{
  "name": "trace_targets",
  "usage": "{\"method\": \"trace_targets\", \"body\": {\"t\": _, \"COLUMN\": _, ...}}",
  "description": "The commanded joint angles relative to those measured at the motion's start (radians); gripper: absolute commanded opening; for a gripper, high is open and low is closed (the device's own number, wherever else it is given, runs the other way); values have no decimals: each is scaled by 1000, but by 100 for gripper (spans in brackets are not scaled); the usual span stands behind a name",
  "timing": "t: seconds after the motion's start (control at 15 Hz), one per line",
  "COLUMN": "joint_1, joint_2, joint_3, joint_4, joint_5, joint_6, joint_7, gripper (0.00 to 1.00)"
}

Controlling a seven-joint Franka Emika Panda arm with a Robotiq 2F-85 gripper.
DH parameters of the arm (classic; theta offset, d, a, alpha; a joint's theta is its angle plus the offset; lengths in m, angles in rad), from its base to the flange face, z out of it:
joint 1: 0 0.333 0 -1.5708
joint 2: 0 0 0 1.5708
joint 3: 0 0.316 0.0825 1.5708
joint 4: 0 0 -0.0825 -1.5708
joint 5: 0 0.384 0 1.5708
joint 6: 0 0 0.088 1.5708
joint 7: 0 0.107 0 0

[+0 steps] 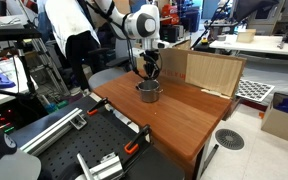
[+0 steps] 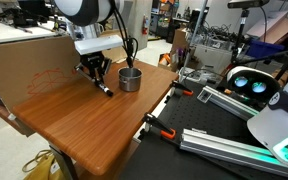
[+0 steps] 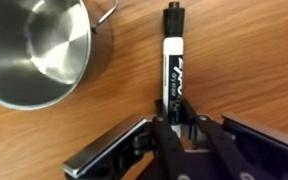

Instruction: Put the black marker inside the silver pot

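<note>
My gripper rises next, since the silver pot's rim stands higher than the marker (image 2: 105,89). It then moves across over the silver pot's opening (image 2: 131,71) and releases the marker inside.
The black marker (image 3: 173,60) lies flat on the wooden table, its white label facing up and its cap pointing away from me. My gripper (image 3: 174,125) is lowered over the marker's near end, with a finger pad against each side of it. The silver pot (image 3: 34,50) stands upright and empty just to the left of the marker in the wrist view. In both exterior views the gripper (image 1: 150,72) (image 2: 96,72) is down at the table beside the pot (image 1: 148,92) (image 2: 130,79). The marker (image 2: 105,89) sticks out below the fingers.
A large brown cardboard panel (image 1: 209,70) (image 2: 29,60) stands on the table (image 1: 179,120) right behind the gripper. Metal rails and clamps (image 1: 94,160) sit along the table's edge. A person (image 1: 69,40) stands behind the arm.
</note>
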Motion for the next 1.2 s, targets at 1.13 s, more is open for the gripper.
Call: {"method": "trace_targets", "body": {"t": 1.13, "joint_1": 55, "joint_2": -408, "joint_3": -68, "joint_4": -521, "joint_5": -116, "joint_6": 584, "joint_7": 14, "gripper": 5}}
